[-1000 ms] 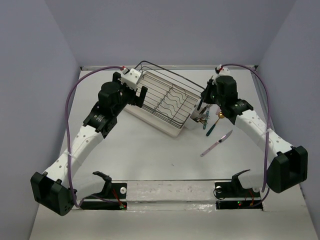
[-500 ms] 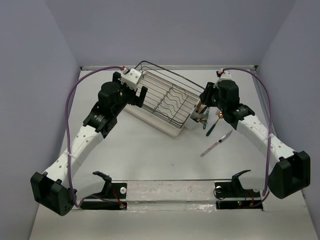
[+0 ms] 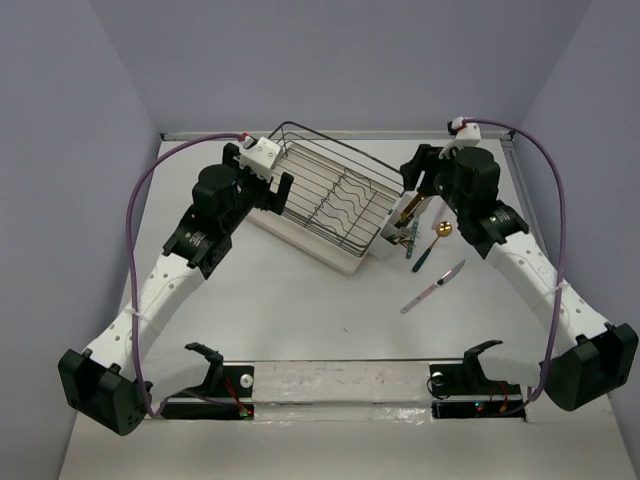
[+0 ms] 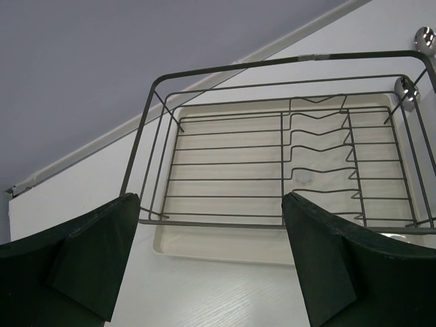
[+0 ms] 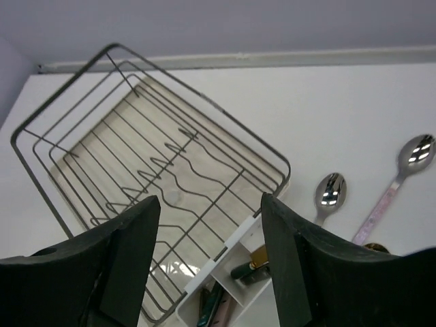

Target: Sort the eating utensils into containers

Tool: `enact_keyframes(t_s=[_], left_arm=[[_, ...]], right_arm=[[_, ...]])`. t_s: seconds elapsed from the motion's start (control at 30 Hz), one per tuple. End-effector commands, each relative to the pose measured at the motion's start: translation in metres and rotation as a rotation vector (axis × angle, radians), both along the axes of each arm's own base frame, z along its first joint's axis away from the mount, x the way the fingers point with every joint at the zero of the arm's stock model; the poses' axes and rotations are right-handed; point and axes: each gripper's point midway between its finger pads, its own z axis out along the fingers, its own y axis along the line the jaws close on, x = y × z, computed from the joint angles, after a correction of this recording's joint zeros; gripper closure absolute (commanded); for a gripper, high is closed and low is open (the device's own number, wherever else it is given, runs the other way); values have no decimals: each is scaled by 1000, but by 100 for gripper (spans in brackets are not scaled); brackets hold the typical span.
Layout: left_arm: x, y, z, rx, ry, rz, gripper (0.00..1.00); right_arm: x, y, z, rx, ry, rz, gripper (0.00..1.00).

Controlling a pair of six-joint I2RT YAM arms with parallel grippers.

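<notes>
I need to move my right gripper back and down onto the knife's pink handle [image 3: 424,295]. The handle is on the tabletop, below the open fingers and closer to my base.
The white container [image 3: 388,240] hangs on the right end of the black wire dish rack [image 3: 330,205]. In the right wrist view the container [image 5: 253,283] holds a gold-and-dark handle [image 5: 253,264] and teal and pink handles [image 5: 212,305]. My right gripper [image 3: 413,182] [image 5: 210,218] hovers open above the container with nothing between its fingers. On the table to the right lie a gold spoon [image 3: 443,228], a teal-handled utensil [image 3: 420,255] and a pink-handled utensil [image 3: 435,287]. My left gripper [image 3: 278,192] [image 4: 208,225] stands wide open and empty at the rack's left end.
Two spoon bowls [image 5: 330,194] [image 5: 415,153] shine on the white table beside the container; they also show past the far end of the rack [image 4: 272,163] in the left wrist view. Purple walls close in the table on three sides.
My right gripper has opened and drawn up, still above the container. A gold utensil with a dark green handle now stands in the container. The left arm has not moved.
</notes>
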Motion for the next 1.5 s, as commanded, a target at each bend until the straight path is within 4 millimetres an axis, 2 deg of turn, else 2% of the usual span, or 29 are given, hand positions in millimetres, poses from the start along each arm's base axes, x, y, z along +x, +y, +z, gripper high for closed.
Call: enact_keyframes(t_s=[0.0, 0.03, 0.07, 0.1, 0.13, 0.17, 0.4, 0.43, 0.47, 0.5, 0.53, 0.63, 0.73, 0.77, 0.83, 0.87, 0.93, 0.97, 1.03, 1.07, 1.1, 1.13, 1.17, 1.2, 1.23, 1.27, 1.37, 1.47], left_arm=[[-5, 4, 26, -39, -85, 9, 1], [-4, 8, 23, -37, -82, 28, 1], [-5, 11, 24, -39, -85, 43, 1], [-5, 11, 23, -40, -86, 43, 1], [-6, 12, 22, -39, -85, 45, 1], [-6, 13, 20, -38, -83, 50, 1], [-11, 22, 16, -47, -87, 73, 1], [-11, 23, 12, -46, -79, 77, 1], [-11, 25, 11, -47, -78, 81, 1], [-12, 25, 10, -49, -76, 82, 1], [-11, 26, 8, -50, -72, 84, 1], [-13, 27, 8, -63, -73, 85, 1], [-13, 31, 7, -73, -69, 94, 1], [-13, 35, 6, -78, -66, 105, 1], [-13, 39, 4, -80, -62, 116, 1], [-13, 40, -2, -77, -50, 123, 1], [-13, 44, -8, -83, -37, 140, 1], [-13, 46, -8, -88, -36, 147, 1], [-14, 47, -15, -100, -25, 148, 1], [-14, 49, -17, -102, -23, 154, 1], [-15, 50, -20, -102, -20, 157, 1], [-15, 52, -20, -102, -21, 163, 1], [-14, 54, -25, -97, -18, 169, 1], [-14, 54, -25, -94, -20, 169, 1], [-13, 53, -25, -95, -28, 168, 1], [-13, 54, -26, -90, -32, 168, 1], [-14, 55, -24, -93, -53, 171, 1], [-15, 58, -29, -81, -47, 184, 1]], right_arm=[[-3, -28, 117, 12, -264, -101, 31], [-3, -34, 112, -19, -221, -130, 30], [4, -50, 123, -39, -218, -188, 29], [6, -57, 123, -50, -198, -207, 29], [6, -65, 114, -70, -148, -223, 29], [11, -76, 113, -67, -131, -246, 29], [18, -115, 92, 16, -51, -323, 28], [22, -136, 83, 35, -25, -365, 28], [25, -135, 76, 89, 1, -330, 29], [28, -145, 66, 111, 33, -345, 29], [33, -160, 48, 135, 87, -365, 32], [37, -171, 10, 107, 201, -409, 35], [38, -167, -28, 113, 304, -400, 36], [35, -166, -51, 118, 360, -400, 36], [28, -165, -74, 116, 424, -407, 36], [20, -167, -94, 115, 473, -431, 36], [6, -163, -114, 175, 543, -477, 36], [-7, -158, -134, 223, 604, -506, 37], [-26, -160, -143, 252, 618, -588, 39], [-37, -154, -148, 244, 638, -578, 39], [-45, -159, -152, 230, 635, -648, 39], [-60, -149, -165, 215, 671, -646, 39], [-67, -143, -162, 226, 658, -641, 39], [-74, -132, -166, 245, 683, -638, 39], [-84, -112, -174, 224, 717, -589, 39], [-96, -106, -181, 195, 762, -607, 40], [-112, -76, -198, 172, 856, -561, 40], [-120, -80, -209, 151, 898, -596, 37]])
